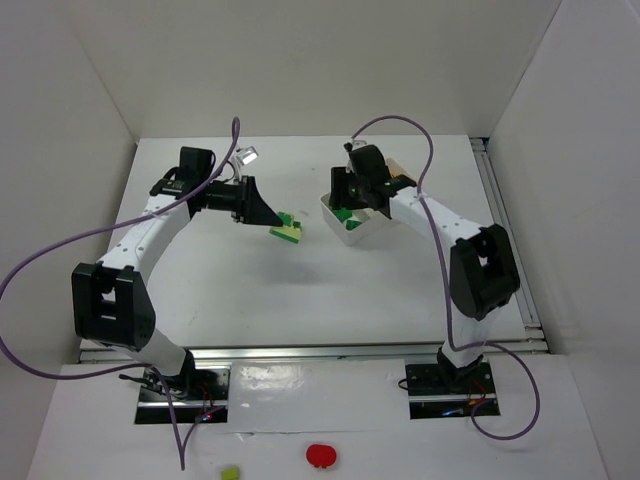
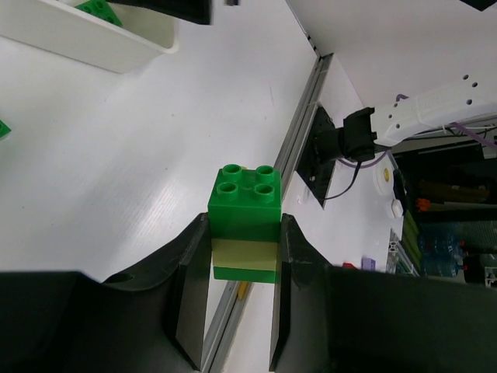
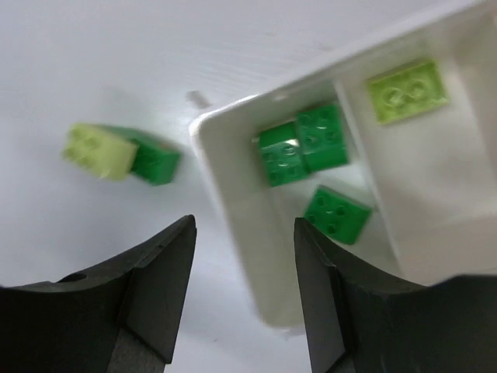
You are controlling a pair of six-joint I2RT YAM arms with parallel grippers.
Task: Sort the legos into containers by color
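My left gripper will turn its fingers downward, lower to its left in the top view and release the bricks, since bare tabletop lies below it there.
My left gripper (image 1: 272,222) is shut on a stack of legos (image 1: 288,229), held above the table left of the tray. In the left wrist view the stack (image 2: 247,202) is dark green, pale lime, dark green, pinched between both fingers (image 2: 190,287). The white tray (image 1: 358,236) sits at centre right. My right gripper (image 1: 349,206) hovers open and empty over the tray's near wall (image 3: 233,233). One compartment holds three dark green bricks (image 3: 301,148); the one beside it holds a pale lime brick (image 3: 408,92). A pale lime and dark green pair (image 3: 120,154) shows left of the tray.
A metal rail (image 1: 510,240) runs along the table's right edge, and white walls enclose the back and sides. A small silver part sits on my left arm's wrist. A flat red round thing (image 1: 321,456) and a small lime piece (image 1: 230,473) lie below the arm bases.
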